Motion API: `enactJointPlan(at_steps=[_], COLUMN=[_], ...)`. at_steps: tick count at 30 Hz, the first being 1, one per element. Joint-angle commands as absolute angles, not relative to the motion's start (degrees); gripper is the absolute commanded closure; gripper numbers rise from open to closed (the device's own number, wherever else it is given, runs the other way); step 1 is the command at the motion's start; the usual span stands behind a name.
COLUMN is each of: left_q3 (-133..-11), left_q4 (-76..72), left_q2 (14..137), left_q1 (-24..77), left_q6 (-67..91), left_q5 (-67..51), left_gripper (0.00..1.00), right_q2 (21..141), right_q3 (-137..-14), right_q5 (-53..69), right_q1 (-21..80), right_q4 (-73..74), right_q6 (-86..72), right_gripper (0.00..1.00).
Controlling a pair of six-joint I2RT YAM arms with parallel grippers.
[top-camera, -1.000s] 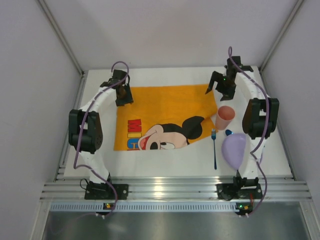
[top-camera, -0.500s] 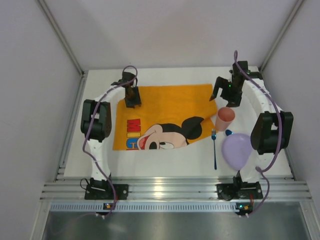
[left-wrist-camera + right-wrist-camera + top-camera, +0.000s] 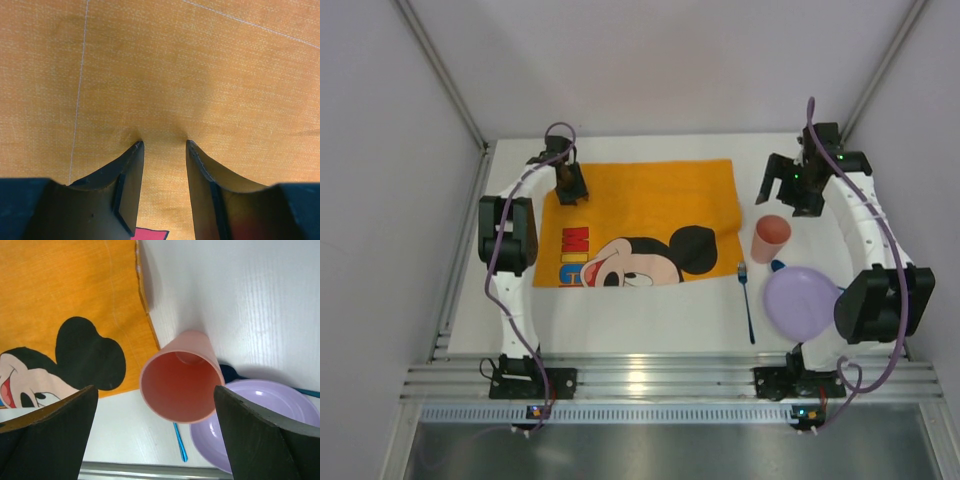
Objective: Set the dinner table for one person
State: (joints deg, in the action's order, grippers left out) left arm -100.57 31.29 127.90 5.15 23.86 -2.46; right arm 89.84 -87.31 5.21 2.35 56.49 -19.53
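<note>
The upright pink cup (image 3: 770,237) is below and back, so my right gripper next needs to lower its open fingers back astride the cup's rim side opposite the placemat and close.
The white dinner table (image 3: 650,310) holds an orange cartoon-mouse placemat (image 3: 640,205). My left gripper (image 3: 570,185) is on the mat near its far left corner. In the left wrist view its fingers (image 3: 163,143) are close together with their tips pressed into the puckered cloth (image 3: 200,60). My right gripper (image 3: 790,185) is wide open and empty above the table, just beyond an upright pink cup (image 3: 770,237). The right wrist view shows the cup (image 3: 181,377) between and below the open fingers (image 3: 155,387). A purple plate (image 3: 803,302) and a blue fork (image 3: 747,300) lie near the right front.
A dark blue spoon (image 3: 777,266) lies partly under the plate rim, next to the cup. A silver ridged rail (image 3: 670,380) runs along the near edge. Grey walls close in the left, right and far sides.
The placemat has slid left and a little farther away with my left gripper. My right gripper has left the mat's far right corner and moved right, past the cup.
</note>
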Motion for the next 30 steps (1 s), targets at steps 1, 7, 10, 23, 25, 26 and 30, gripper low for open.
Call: enactJointPlan(at_steps=[1,7,10,23,25,26,30], left_q3=[-99.7,-101.9,-102.0,-94.0,-92.6,-92.0,-89.6], left_q4=[33.8,34.2,34.2,35.3,35.6,35.7,35.8], left_q2=[129.9,127.1,125.0,115.1,113.8,113.4,110.3], left_q1=[4.7,4.7,4.8,6.9,7.6,8.2,9.5], left_q6=[23.1,22.9,23.9,25.2,25.4,25.4,25.4], left_q5=[-1.0,-1.8,-2.8,-6.5,-7.1,-7.3,-7.5], left_gripper=[0.55,0.52,0.51,0.51,0.51,0.52,0.52], right_q2=[86.8,82.6,82.8,92.5,93.7,94.6,96.9], right_q3=[-88.2,-79.7,-76.6,-76.2,-80.1,-84.3,-98.6], right_q5=[0.3,-3.9,-2.8,-5.6,-6.0,-6.2,-9.0], right_q1=[0.4,0.5,0.4,0.4,0.5,0.4,1.9], right_q4=[60.6,60.4,59.2,52.7,54.4,55.2,59.8], right_q6=[-17.1,-17.6,-18.8,-18.8,-18.5,-18.4,-18.7], right_gripper=[0.00,0.07,0.19,1.00,1.00,1.00,1.00])
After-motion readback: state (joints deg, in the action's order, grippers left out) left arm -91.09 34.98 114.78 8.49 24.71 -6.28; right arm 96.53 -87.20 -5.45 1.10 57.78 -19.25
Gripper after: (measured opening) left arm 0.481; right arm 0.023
